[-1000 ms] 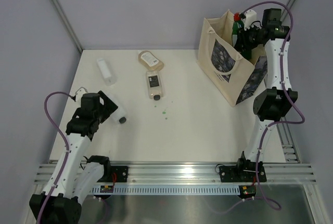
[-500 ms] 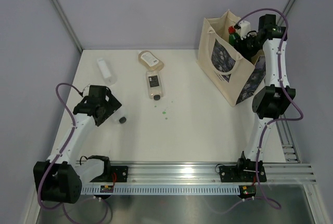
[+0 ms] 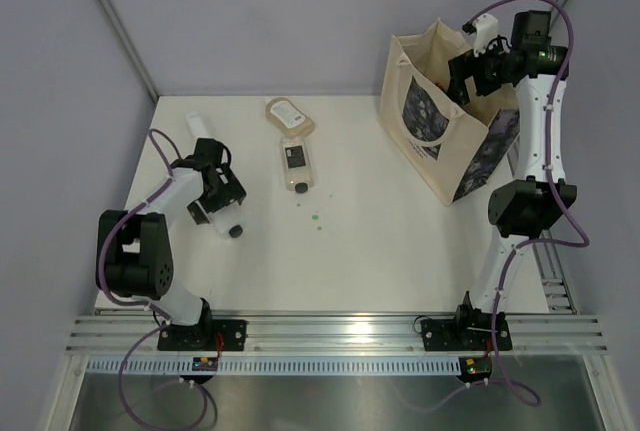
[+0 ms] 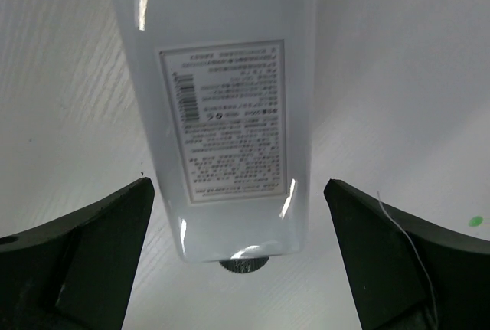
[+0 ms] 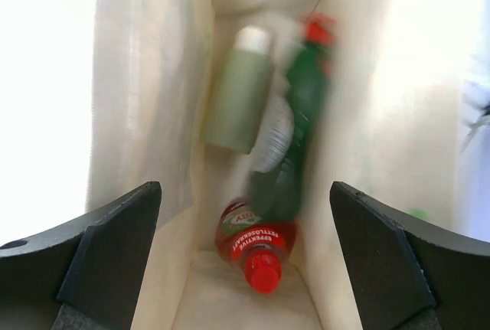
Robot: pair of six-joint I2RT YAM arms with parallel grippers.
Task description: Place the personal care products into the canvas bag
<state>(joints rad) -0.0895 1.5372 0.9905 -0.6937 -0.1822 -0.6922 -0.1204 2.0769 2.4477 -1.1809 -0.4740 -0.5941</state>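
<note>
Next I need to swing my right gripper to the left in the top view toward the black-capped bottle (image 3: 227,222) under my left gripper, because that arm stands far from the bag.
My left gripper (image 3: 220,203) (image 4: 239,257) hangs open over a milky-white black-capped bottle (image 3: 227,222) (image 4: 230,108) lying on the table, one finger on each side and neither touching it. My right gripper (image 3: 478,63) (image 5: 245,269) stands open above the mouth of the canvas bag (image 3: 440,163) (image 5: 153,77). Inside the bag lie a pale-green white-capped bottle (image 5: 239,100), a green red-capped bottle (image 5: 295,142) blurred by motion, and a red bottle (image 5: 256,242). On the table lie a clear bottle (image 3: 296,164), a beige pouch (image 3: 288,114) and a white tube (image 3: 198,125).
Small green specks (image 3: 318,216) dot the table near the middle. The bag stands at the back right, close to the right arm's upright links. Grey walls close in the table at the back and sides.
My right gripper opened and let go of the green bottle, which dropped into the bag. My left arm swung out over the milky-white bottle near the table's left side.
</note>
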